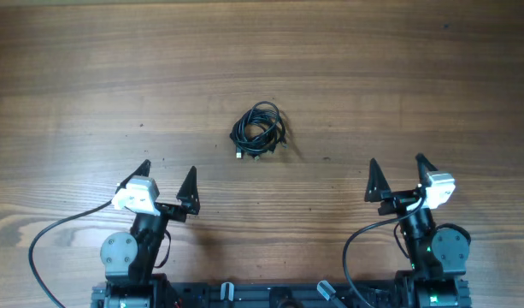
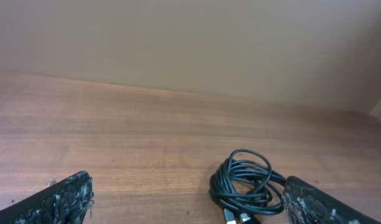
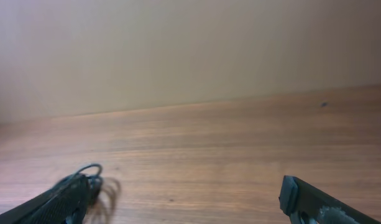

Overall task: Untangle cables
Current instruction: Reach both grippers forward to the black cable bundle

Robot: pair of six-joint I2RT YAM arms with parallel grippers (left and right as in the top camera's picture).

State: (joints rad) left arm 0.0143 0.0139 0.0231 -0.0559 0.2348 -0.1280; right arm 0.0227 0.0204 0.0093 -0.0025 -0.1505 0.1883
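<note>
My left gripper reaches outward and to its right in the overhead view next, tilting down onto the bundle's nearest side (image 1: 237, 133) (image 2: 218, 185), since the bundle lies that way.
The cables (image 1: 258, 129) lie as one small black coiled bundle on the wooden table, a little above its middle, with silver-tipped plug ends at the bundle's lower left. My left gripper (image 1: 167, 178) is open and empty, below and left of the bundle. In the left wrist view the bundle (image 2: 245, 187) lies on the table beyond the right finger, and the gripper (image 2: 190, 202) holds nothing. My right gripper (image 1: 397, 173) is open and empty, below and right of the bundle. In the right wrist view (image 3: 187, 199) the bundle (image 3: 94, 180) shows partly behind the left finger, blurred.
The wooden table (image 1: 398, 77) stretches wide on all sides of the bundle. The thicker black arm cables (image 1: 48, 239) loop near both arm bases at the front edge. A plain beige wall (image 2: 190, 43) stands beyond the table's far edge.
</note>
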